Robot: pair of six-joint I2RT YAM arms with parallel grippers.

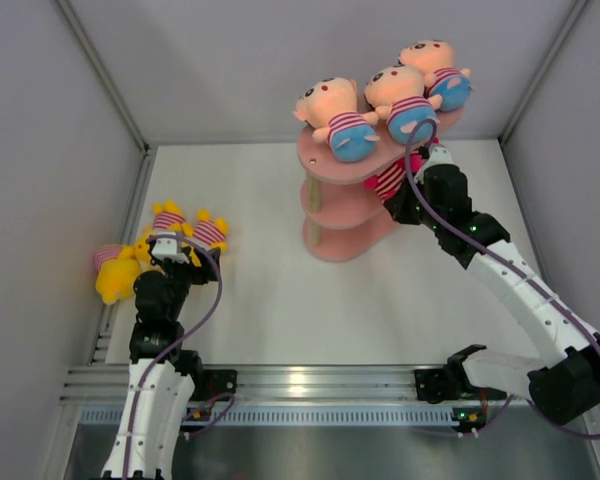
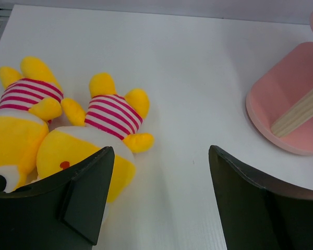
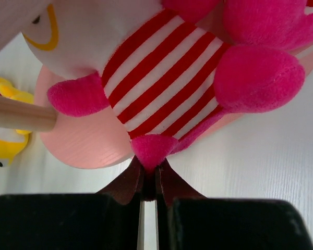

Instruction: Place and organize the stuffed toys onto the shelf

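My right gripper will stay beside the board's near edge (image 3: 123, 158) and open to let go of the magenta limb (image 3: 151, 150), because the body of the striped toy rests on the middle board.
The pink three-tier shelf (image 1: 342, 246) stands at the back middle. Three peach-faced toys in blue shorts (image 1: 340, 118) lie on its top board. My right gripper (image 1: 404, 198) is at the middle board, shut on a magenta limb (image 3: 151, 150) of a white-faced striped toy (image 3: 161, 78) that lies partly over the board's edge (image 3: 83, 140). Several yellow striped toys (image 1: 208, 232) lie on the table at the left. My left gripper (image 2: 160, 156) is open and empty well above the table, its left finger over one yellow toy (image 2: 112, 114); another (image 2: 26, 96) lies beside it.
The shelf's bottom board (image 2: 292, 94) and a pale post (image 2: 297, 115) show at the right of the left wrist view. The pinkish stripes at the left wall are the shirt of another yellow toy. White walls enclose the table; a metal rail (image 1: 310, 380) runs along the near edge.
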